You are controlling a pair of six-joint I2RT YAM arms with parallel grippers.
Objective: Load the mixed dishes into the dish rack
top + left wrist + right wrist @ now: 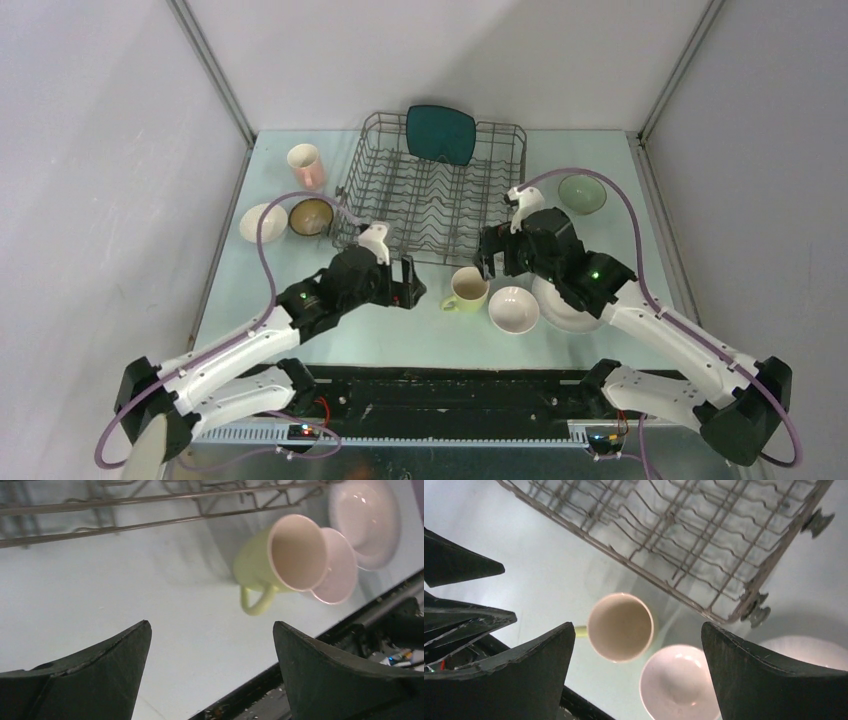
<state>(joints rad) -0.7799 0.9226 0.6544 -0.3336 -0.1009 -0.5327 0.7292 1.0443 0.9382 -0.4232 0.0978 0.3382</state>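
My right gripper needs to come down next over the mug and straddle the mug's rim [487,291] [652,636] beside the white bowl, as one fingertip fits inside the mug's opening.
The grey wire dish rack [346,190] stands at the far middle with the teal square plate [440,133] upright in its far side. The yellow-green mug [467,289] stands on the table in front of the rack, with a white bowl [513,309] to its right. The white round plate [570,312] lies partly under my right arm. My left gripper [412,283] is open and empty just left of the mug [280,555]. My right gripper [490,255] is open and empty above the mug [620,626] and the bowl [679,685].
Left of the rack stand the pink cup [305,165], a second white bowl [263,222] and the dark brown bowl [311,216]. The pale green bowl [582,193] sits right of the rack. The rack's near rim [624,559] runs close behind the mug.
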